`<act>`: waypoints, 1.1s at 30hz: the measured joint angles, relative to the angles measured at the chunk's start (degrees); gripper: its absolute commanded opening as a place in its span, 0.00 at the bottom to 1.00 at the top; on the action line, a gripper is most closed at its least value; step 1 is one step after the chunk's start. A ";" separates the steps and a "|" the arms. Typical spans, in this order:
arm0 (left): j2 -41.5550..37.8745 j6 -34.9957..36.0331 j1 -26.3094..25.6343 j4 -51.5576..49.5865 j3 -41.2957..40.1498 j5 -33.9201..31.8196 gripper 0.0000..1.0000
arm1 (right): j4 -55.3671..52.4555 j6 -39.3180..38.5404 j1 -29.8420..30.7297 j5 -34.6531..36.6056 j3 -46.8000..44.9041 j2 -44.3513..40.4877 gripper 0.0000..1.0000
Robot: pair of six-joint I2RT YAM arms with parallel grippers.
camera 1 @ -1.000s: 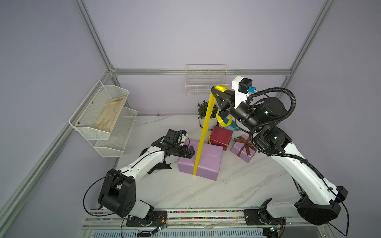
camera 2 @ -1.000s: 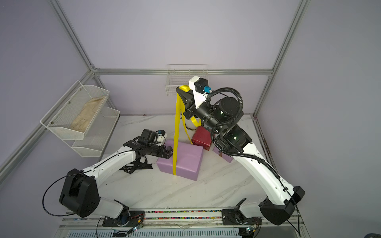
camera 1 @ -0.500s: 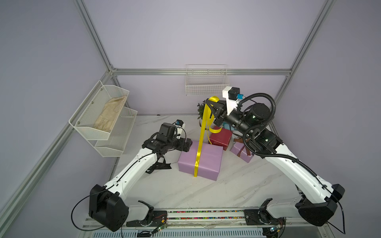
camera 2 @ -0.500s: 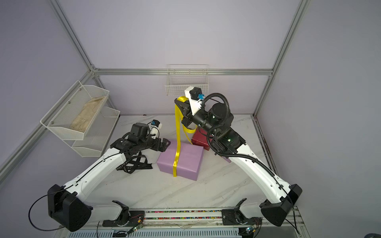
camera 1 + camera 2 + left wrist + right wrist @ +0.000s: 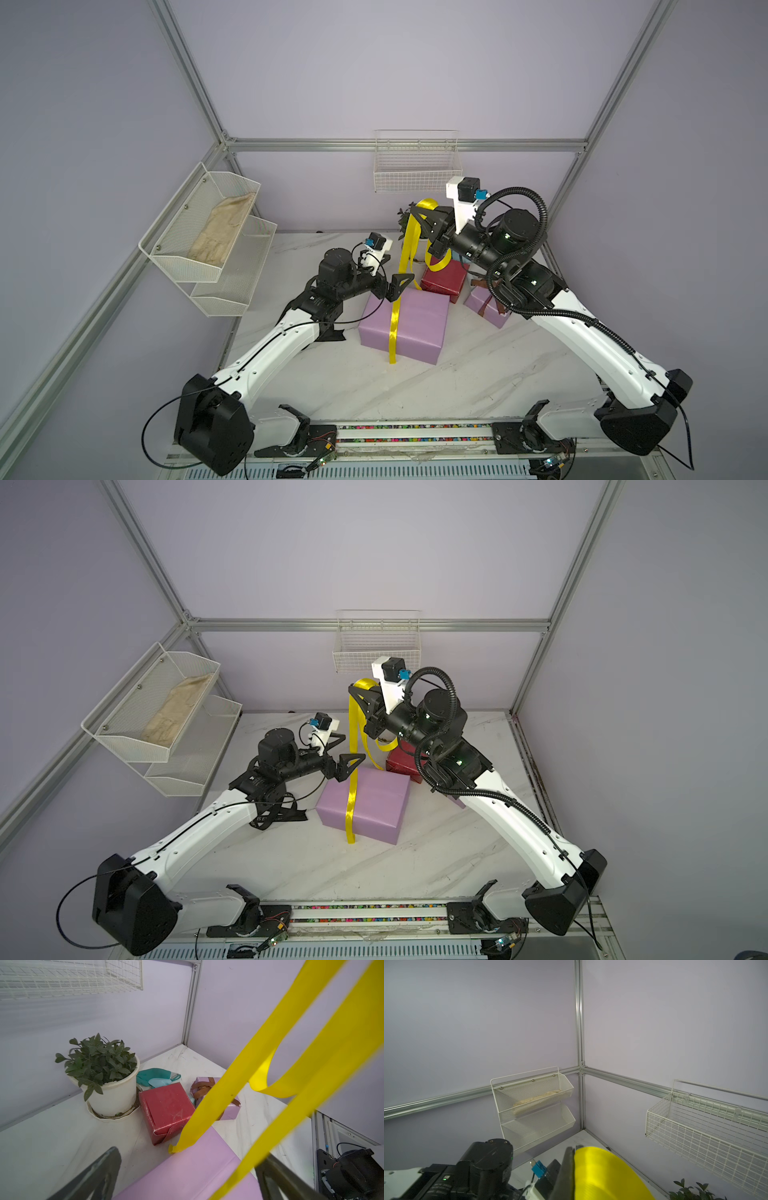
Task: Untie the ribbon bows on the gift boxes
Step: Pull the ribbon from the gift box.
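The yellow ribbon piece hanging below my right gripper already runs between my left gripper's open fingers. Next, my left gripper moves outward toward it and closes on it.
My right gripper (image 5: 417,215) (image 5: 573,1159) hangs high over the back of the table, shut on a loop of the yellow ribbon (image 5: 395,316) (image 5: 602,1172). Two strands drop from it onto the large lilac box (image 5: 419,328) (image 5: 197,1172). My left gripper (image 5: 397,270) (image 5: 187,1178) is open above that box's left edge. One yellow strand (image 5: 311,1064) passes between its jaws, close to one finger (image 5: 276,1178). Behind stand the red box (image 5: 446,280) (image 5: 166,1107), bare of ribbon, and the small lilac box (image 5: 486,303) tied with brown ribbon (image 5: 202,1088). A black ribbon (image 5: 276,816) lies loose under my left arm.
A white flowerpot with a green plant (image 5: 112,1093) stands at the back beside the red box, with a teal object (image 5: 155,1078) behind it. A wire basket (image 5: 415,166) hangs on the back wall. Mesh shelves (image 5: 208,232) holding a beige cloth hang on the left wall.
My right gripper has come down and leftwards with the yellow ribbon. My left arm has swung right and up, bringing its open jaws around a hanging strand.
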 measured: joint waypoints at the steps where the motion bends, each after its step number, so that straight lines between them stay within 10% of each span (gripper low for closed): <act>1: 2.05 0.02 0.00 0.98 0.15 0.52 1.00 | 0.09 0.09 -0.02 -0.35 0.02 0.20 0.00; 4: 8.22 -0.15 0.00 3.08 2.05 1.73 0.90 | 0.07 0.46 -0.04 -1.29 0.02 0.92 0.00; 12: 14.60 -1.46 -0.55 7.89 6.12 4.68 0.00 | 0.02 0.83 -0.07 -1.92 -0.39 1.36 0.00; 33: -2.67 -14.43 -0.94 -0.87 9.64 10.01 0.00 | -0.85 -0.20 -0.57 14.29 -7.37 2.86 0.00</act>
